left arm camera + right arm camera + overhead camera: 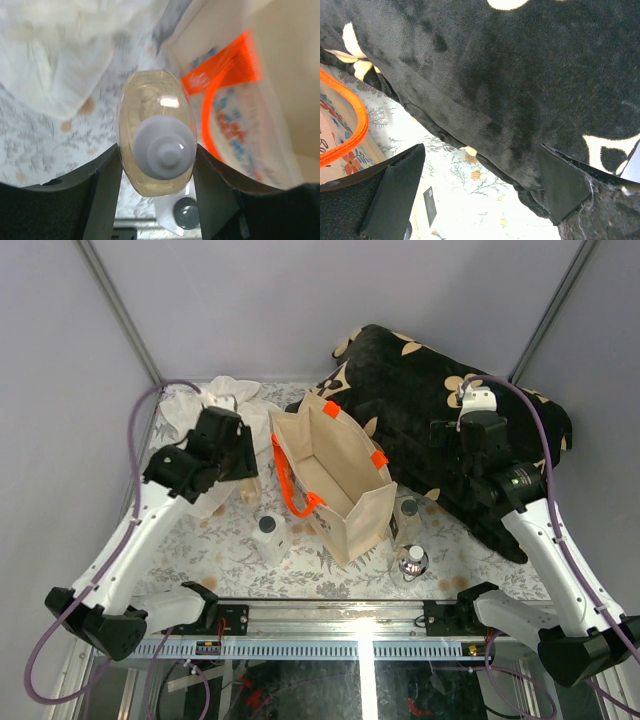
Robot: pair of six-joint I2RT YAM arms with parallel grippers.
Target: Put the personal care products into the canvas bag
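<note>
The bag's side stands between the bottle and the bag's opening, so my left gripper goes up over the bag's rim next, then down inside toward the bag's far end.
My left gripper [238, 480] is shut on the amber-liquid bottle with the white cap [157, 145], just left of the canvas bag [335, 485]. The fingers [102, 190] press on both of its sides. The bag stands open in the middle of the table, with orange handles [295, 490]. The whitish bottle with the dark cap [268, 535] stands near the bag's front left corner and also shows in the left wrist view [186, 214]. The clear tall bottle [407, 512] and the squat round one [413, 560] stand to the right of the bag. My right gripper [452, 455] is open and empty over the black cushion [520, 75].
The black cushion with cream flowers [440, 390] fills the back right, touching the bag. A white cloth [205, 400] lies at the back left. A floral sheet [220, 550] covers the table. A metal rail [330, 615] runs along the near edge.
</note>
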